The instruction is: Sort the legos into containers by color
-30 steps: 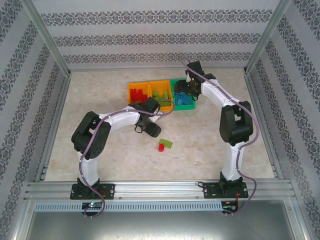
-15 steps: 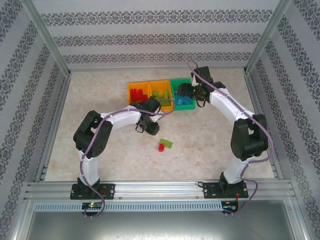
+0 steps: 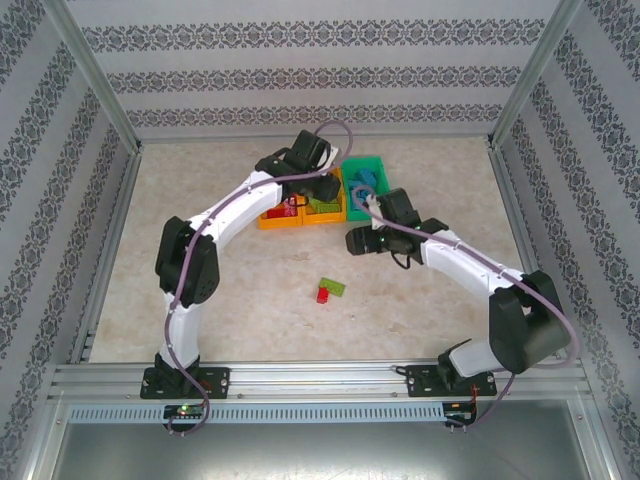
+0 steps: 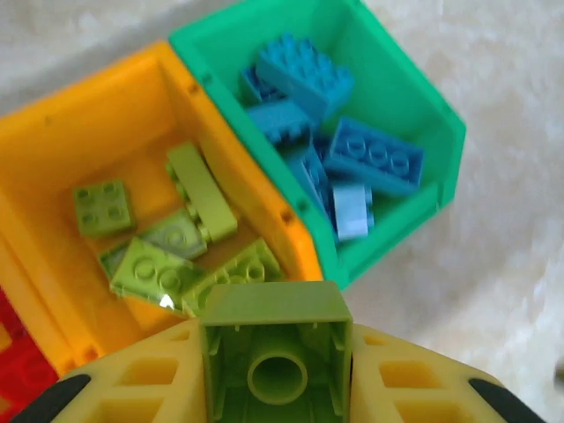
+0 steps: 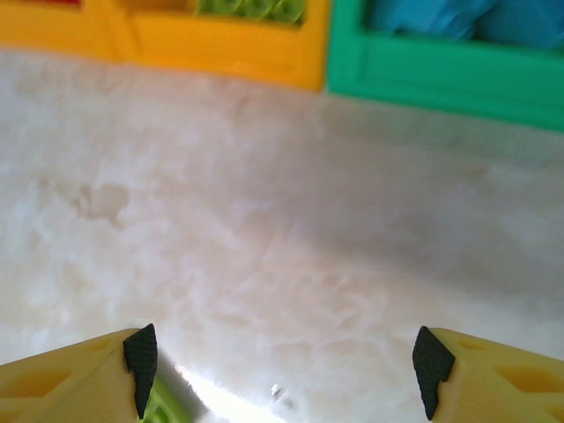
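I need to lower my left gripper toward the lime pile inside the middle orange container (image 4: 53,132) next and release the lime green lego there, as it already holds lime legos.
My left gripper (image 4: 275,363) is shut on a lime green lego (image 4: 275,310), hollow underside toward the camera. It hangs over the near edge of the middle orange container (image 4: 53,132), which holds several lime legos (image 4: 201,189). Beside it, the green container (image 4: 432,123) holds several light blue legos (image 4: 374,159). From above, the left gripper (image 3: 322,188) is over the containers and my right gripper (image 3: 358,240) is just in front of them. The right gripper (image 5: 286,370) is open over bare table. A loose lime lego (image 3: 333,288) and a red lego (image 3: 323,295) lie mid-table.
The left orange container (image 3: 268,216) with red legos (image 4: 13,370) stands beside the middle one (image 3: 330,213) and the green one (image 3: 362,160). Patterned walls and metal frame rails enclose the table (image 3: 200,200). Open floor lies left and right of the loose bricks.
The left arm swung from mid-table up to the containers, shut on the lime lego. The right arm drew back from the green container toward the table's middle, jaws open.
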### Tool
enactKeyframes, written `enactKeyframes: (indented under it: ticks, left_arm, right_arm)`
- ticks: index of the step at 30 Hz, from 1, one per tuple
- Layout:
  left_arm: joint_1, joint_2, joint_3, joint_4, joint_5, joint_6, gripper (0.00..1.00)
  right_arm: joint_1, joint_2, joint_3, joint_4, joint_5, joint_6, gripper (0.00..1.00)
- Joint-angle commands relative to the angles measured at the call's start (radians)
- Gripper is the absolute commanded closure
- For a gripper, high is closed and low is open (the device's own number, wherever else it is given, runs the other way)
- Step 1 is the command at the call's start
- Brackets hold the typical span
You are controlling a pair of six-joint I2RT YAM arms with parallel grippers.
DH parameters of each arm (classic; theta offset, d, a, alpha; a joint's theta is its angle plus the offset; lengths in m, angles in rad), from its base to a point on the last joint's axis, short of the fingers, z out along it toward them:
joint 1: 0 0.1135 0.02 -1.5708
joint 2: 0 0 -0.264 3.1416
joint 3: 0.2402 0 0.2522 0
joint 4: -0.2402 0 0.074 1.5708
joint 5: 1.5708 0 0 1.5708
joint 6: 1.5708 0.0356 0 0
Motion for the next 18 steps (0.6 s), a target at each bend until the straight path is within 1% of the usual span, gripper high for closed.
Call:
enactKeyframes:
  ticks: [1,3,8,11,13,14,16,17,18]
  left_arm:
    - [0.045,0.118,0.095,-0.078,0.039,-0.122,0.73]
    - [0.059,0.178,0.165,-0.091,0.066,-0.148,0.73]
    - [0.074,0.276,0.287,-0.120,0.059,-0.164,0.71]
    - [0.079,0.303,0.309,-0.113,0.061,-0.177,0.66]
    - [0.080,0.307,0.313,-0.115,0.064,-0.183,0.55]
    - [0.080,0.304,0.312,-0.120,0.066,-0.189,0.48]
    - [0.080,0.291,0.312,-0.135,0.071,-0.212,0.37]
    - [0.079,0.276,0.302,-0.137,0.079,-0.225,0.28]
    - [0.080,0.253,0.286,-0.131,0.087,-0.240,0.16]
  right_arm:
    - [0.034,-0.046,-0.069,0.050,-0.006,0.017,0.21]
    - [0.068,-0.065,-0.106,0.074,0.006,0.055,0.22]
    - [0.126,-0.090,-0.156,0.082,0.043,0.106,0.22]
    - [0.145,-0.094,-0.177,0.081,0.048,0.110,0.21]
    - [0.160,-0.087,-0.181,0.066,0.062,0.098,0.21]
    - [0.170,-0.079,-0.179,0.058,0.073,0.089,0.21]
    - [0.185,-0.066,-0.179,0.046,0.095,0.078,0.21]
    - [0.191,-0.061,-0.180,0.046,0.101,0.072,0.21]
    - [0.199,-0.058,-0.181,0.046,0.106,0.062,0.21]
